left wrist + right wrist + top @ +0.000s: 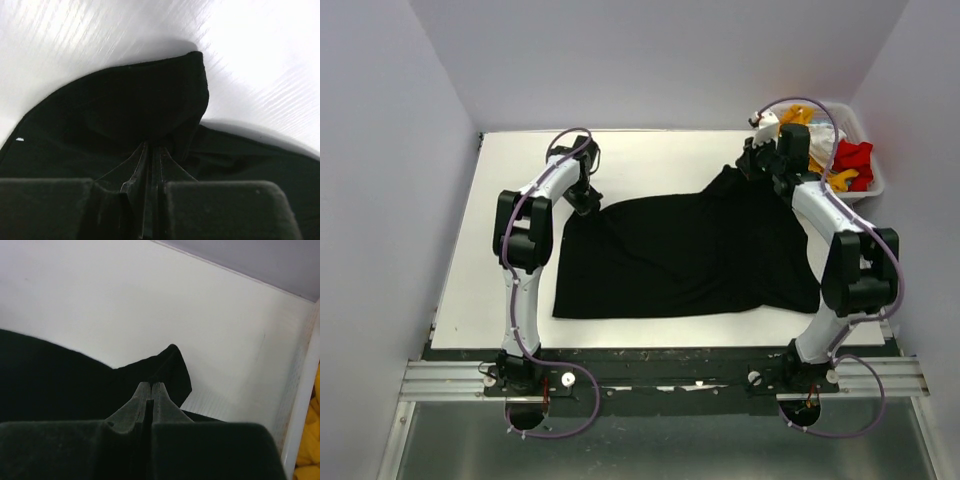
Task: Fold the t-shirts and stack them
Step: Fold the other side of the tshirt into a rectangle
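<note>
I will pull my right gripper back over the near half of the black shirt and let go of the shirt's corner, because the shirt lies spread open with its far corner held.
A large black t-shirt [685, 255] lies spread over the white table [650, 155], its near edge close to the table's front. My left gripper [588, 200] is shut on the shirt's far left corner [150, 100]. My right gripper [745, 168] is shut on the shirt's far right corner [170, 370], which is lifted into a peak. Orange-yellow [798, 116], white [820, 140] and red [852, 160] shirts lie bunched in the basket at the far right.
A white plastic basket [873, 190] stands at the table's far right corner; its wall shows in the right wrist view [300, 405]. Grey walls close in at left, back and right. The table's far strip is bare white.
</note>
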